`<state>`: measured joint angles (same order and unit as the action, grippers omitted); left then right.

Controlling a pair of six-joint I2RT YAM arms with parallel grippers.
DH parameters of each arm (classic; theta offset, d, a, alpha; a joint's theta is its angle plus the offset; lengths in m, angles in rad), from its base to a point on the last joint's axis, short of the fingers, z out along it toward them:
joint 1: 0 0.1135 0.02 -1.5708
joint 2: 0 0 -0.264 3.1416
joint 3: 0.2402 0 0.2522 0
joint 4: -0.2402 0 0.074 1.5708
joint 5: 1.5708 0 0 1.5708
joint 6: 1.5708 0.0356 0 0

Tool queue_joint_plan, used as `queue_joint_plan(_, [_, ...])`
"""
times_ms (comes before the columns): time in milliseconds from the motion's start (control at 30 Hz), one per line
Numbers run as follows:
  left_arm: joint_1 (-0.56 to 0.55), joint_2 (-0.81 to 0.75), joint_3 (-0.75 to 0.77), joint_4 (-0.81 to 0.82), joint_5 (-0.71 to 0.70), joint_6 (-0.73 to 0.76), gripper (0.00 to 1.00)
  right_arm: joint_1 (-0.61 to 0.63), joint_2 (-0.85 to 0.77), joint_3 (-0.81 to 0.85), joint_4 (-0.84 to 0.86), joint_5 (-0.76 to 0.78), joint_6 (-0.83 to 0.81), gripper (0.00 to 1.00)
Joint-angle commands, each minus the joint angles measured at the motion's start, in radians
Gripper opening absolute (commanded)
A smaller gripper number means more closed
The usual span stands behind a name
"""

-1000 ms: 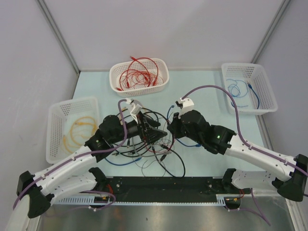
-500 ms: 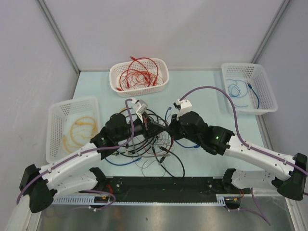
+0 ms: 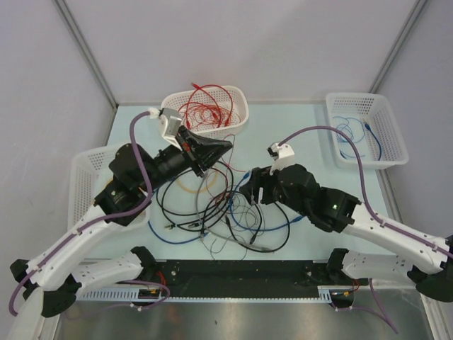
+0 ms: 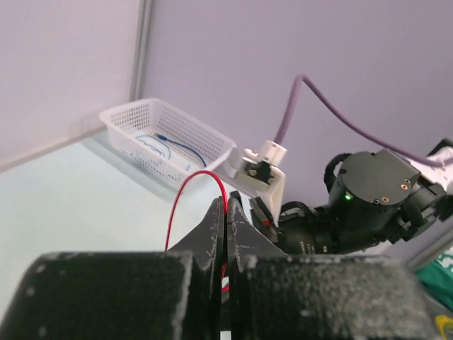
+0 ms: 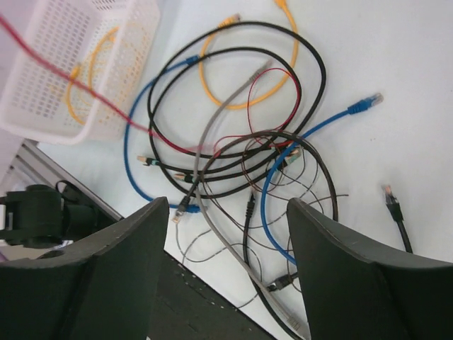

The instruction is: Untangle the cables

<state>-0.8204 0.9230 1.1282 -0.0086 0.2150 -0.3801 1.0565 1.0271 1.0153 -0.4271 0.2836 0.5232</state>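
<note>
My left gripper holds the red cable's raised part (image 3: 231,152) (image 5: 103,100) clear of the tangle. My right gripper should next move outward and tilt its fingers up onto it.
The cables (image 3: 212,205) lie in a loose tangle of black, blue, grey, yellow and red wires on the table between the arms. My left gripper (image 3: 225,146) is raised near the back basket and shut on a thin red cable (image 4: 185,195), which arches out from between its closed tips (image 4: 228,209). In the right wrist view this red cable (image 5: 85,88) runs taut from the upper left down into the tangle (image 5: 241,156). My right gripper (image 3: 245,190) hangs over the tangle's right side, open (image 5: 226,205), with nothing between its fingers.
A white basket (image 3: 170,127) with red cables stands at the back centre. A basket (image 3: 398,145) with a blue cable is at the back right. A basket (image 3: 85,177) with yellow cables is at the left. A black rail (image 3: 241,280) runs along the near edge.
My left gripper closed on the red cable, then rose and swung back-left, pulling it out of the tangle. My right gripper opened and drew slightly right.
</note>
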Motion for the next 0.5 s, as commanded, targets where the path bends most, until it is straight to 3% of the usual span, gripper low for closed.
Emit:
queue_joint_plan(0, [-0.002,0.04,0.09,-0.128,-0.068,0.063,0.0,0.002,-0.093,0.017,0.054,0.025,0.003,0.73])
queue_joint_plan(167, [-0.002,0.048,0.168,-0.182,-0.111,0.083,0.0,0.0,-0.145,0.017,0.091,0.054,-0.04,0.73])
queue_joint_plan(300, [-0.002,0.071,0.249,-0.214,-0.114,0.084,0.0,0.002,-0.121,0.017,0.165,-0.015,-0.08,0.72])
queue_joint_plan(467, [0.0,0.096,0.321,-0.222,-0.085,0.05,0.0,0.003,-0.036,0.017,0.255,0.019,-0.144,0.72])
